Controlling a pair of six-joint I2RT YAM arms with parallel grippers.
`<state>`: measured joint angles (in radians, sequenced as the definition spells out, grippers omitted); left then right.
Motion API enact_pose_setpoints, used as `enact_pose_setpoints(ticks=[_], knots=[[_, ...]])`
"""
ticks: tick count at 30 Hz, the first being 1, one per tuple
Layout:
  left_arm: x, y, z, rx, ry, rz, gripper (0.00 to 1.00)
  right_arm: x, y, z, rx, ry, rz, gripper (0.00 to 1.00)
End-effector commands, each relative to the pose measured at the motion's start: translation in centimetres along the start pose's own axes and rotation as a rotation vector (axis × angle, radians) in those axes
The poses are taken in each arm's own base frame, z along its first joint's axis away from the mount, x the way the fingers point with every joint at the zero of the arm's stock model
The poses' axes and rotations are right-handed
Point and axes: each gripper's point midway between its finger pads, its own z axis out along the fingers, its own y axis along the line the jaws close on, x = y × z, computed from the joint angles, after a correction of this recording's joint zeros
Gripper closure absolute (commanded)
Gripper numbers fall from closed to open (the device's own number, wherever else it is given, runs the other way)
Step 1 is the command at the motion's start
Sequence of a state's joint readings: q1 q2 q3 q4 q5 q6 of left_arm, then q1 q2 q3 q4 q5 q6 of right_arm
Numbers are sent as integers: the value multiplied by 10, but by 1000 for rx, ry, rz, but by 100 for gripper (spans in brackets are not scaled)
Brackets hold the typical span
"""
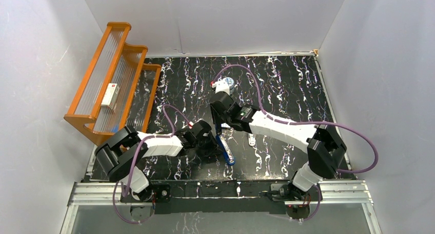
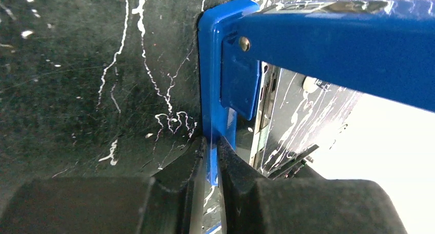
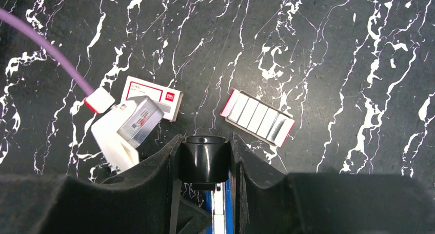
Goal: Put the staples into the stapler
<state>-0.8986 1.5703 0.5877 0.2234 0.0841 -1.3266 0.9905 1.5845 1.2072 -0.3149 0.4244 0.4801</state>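
The stapler is open, so my right gripper should next swing back and down, fold the black top end over onto the blue base's near end (image 1: 230, 160), and then let it go.
The blue stapler (image 1: 225, 151) lies open mid-table between the arms. My left gripper (image 2: 210, 162) is shut on the thin edge of the stapler's blue base (image 2: 213, 90); its upper arm (image 2: 333, 39) is lifted off to the right. My right gripper (image 3: 203, 157) is shut on the stapler's black top end (image 3: 203, 159), with the blue body and metal rail (image 3: 219, 218) below. The staples (image 3: 258, 117), a pale tray of silvery strips with red ends, lie on the table just beyond my right fingers. Their red-and-white sleeve (image 3: 152, 96) lies to the left.
An orange tiered rack (image 1: 110, 80) stands at the back left, holding a long white box with a red mark (image 1: 110, 95). A small white and light-blue round tub (image 1: 225, 83) sits behind the right gripper. The left arm's white wrist part (image 3: 123, 131) and purple cable (image 3: 46, 52) are close by.
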Motion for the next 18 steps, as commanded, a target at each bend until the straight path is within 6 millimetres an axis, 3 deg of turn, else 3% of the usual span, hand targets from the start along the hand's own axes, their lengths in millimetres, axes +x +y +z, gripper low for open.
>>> enact_pose_setpoints(ticks=[1,9,18], knots=[[11,112,7,-395,20,41,91,23,29,-14,-103,62,90,77],[19,141,7,-483,46,23,97,36,30,-25,-129,52,84,77],[23,141,10,-469,61,-14,97,62,22,-38,-128,76,53,77]])
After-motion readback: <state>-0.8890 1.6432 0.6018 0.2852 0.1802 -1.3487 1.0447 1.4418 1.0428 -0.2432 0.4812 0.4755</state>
